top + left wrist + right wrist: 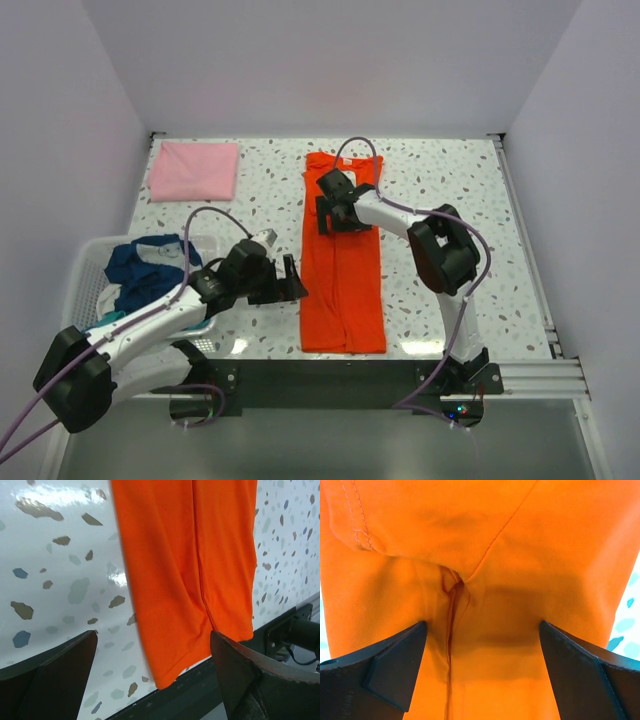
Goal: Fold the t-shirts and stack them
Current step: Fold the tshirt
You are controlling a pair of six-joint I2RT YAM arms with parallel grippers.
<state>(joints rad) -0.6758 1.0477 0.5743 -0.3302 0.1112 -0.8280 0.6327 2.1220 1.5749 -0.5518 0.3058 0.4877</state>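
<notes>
The near hem's basket-side corner [305,347] [162,682] is uncovered below my left gripper, by the front rail. My left gripper should move down and back onto that corner next.
The orange-red t-shirt [340,275] lies as a long folded strip down the middle of the table. My right gripper [332,215] is open, its fingertips pressed down on the shirt's upper part [485,605], cloth between the jaws. My left gripper [292,282] is open and empty just left of the shirt's lower part; its view shows the shirt's near hem [200,580] close to the table's front edge. A pale pink t-shirt [194,170] lies folded at the far left. Dark blue and teal shirts [145,272] lie crumpled in the basket.
A white slatted basket [88,275] stands at the left near edge, beside the left arm. The black front rail [350,375] runs along the near table edge. White walls close the table on three sides.
</notes>
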